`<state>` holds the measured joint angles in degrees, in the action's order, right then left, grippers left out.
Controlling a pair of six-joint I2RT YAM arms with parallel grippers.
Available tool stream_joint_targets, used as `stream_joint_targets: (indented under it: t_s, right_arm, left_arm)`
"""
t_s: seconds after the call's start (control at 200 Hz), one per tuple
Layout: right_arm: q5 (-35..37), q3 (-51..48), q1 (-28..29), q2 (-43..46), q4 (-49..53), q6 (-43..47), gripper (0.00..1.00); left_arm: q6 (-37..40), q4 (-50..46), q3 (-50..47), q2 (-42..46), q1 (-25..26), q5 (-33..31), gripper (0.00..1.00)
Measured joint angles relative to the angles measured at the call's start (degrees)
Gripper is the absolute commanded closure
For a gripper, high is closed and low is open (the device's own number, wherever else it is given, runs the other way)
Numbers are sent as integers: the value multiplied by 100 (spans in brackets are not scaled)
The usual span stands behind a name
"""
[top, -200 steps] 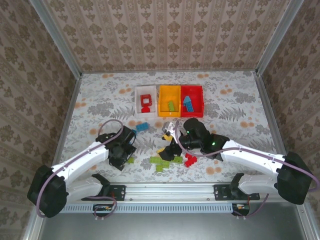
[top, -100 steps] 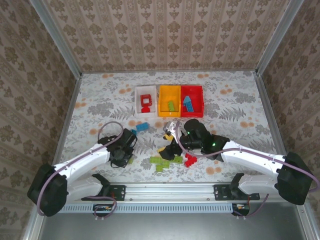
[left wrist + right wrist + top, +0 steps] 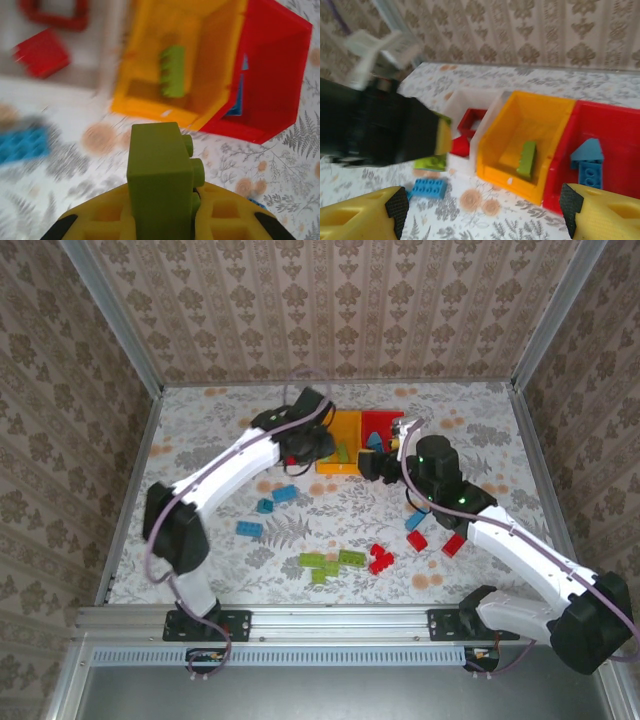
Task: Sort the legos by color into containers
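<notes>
Next, the left gripper moves over the yellow-orange bin and down toward its bottom to release the lime green lego (image 3: 160, 180), because a green brick already lies there.
My left gripper (image 3: 312, 448) is shut on a lime green lego (image 3: 160, 180) and hovers just short of the yellow-orange bin (image 3: 150, 107), which holds one green brick (image 3: 172, 70). The white bin (image 3: 107, 60) to its left holds a red frame (image 3: 472, 119) and a red brick (image 3: 42, 52). The red bin (image 3: 280, 70) holds blue bricks (image 3: 590, 162). My right gripper (image 3: 482, 210) is open and empty in front of the red bin (image 3: 395, 425). On the table lie loose green (image 3: 335, 562), red (image 3: 380, 560) and blue (image 3: 264, 506) bricks.
The left arm (image 3: 225, 475) stretches diagonally across the table's left half. Two red bricks (image 3: 435, 542) and a blue one (image 3: 415, 520) lie under the right arm. Metal rails and patterned walls close off the table's edges.
The left arm has swung from the near left of the table up to the bins with a green brick. The right gripper rose from the table's middle to the red bin.
</notes>
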<state>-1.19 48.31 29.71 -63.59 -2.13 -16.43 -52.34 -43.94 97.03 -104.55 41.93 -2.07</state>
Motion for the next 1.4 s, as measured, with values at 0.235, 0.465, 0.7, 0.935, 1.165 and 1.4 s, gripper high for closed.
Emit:
stream_joint_targets:
  t_s: [0.235, 0.465, 0.7, 0.935, 1.165, 1.4]
  right_arm:
    - [175, 50, -109, 0, 151, -254, 18]
    - [170, 33, -142, 13, 256, -374, 18]
    - [160, -98, -157, 63, 280, -470, 18]
    - [81, -118, -208, 63, 348, -483, 17]
    - [76, -118, -249, 68, 503, -479, 17]
    - [87, -125, -269, 212, 894, -457, 23]
  left_arm:
    - [1001, -490, 2295, -2188, -79, 166, 91]
    - [1276, -896, 2616, -2817, -197, 144, 90]
    - [1318, -951, 2616, -2951, -205, 122, 81]
    - [1360, -946, 2625, -3051, -223, 101, 65]
    - [1384, -984, 2625, -3062, -221, 101, 54]
    - [1381, -988, 2623, -2962, -216, 83, 54]
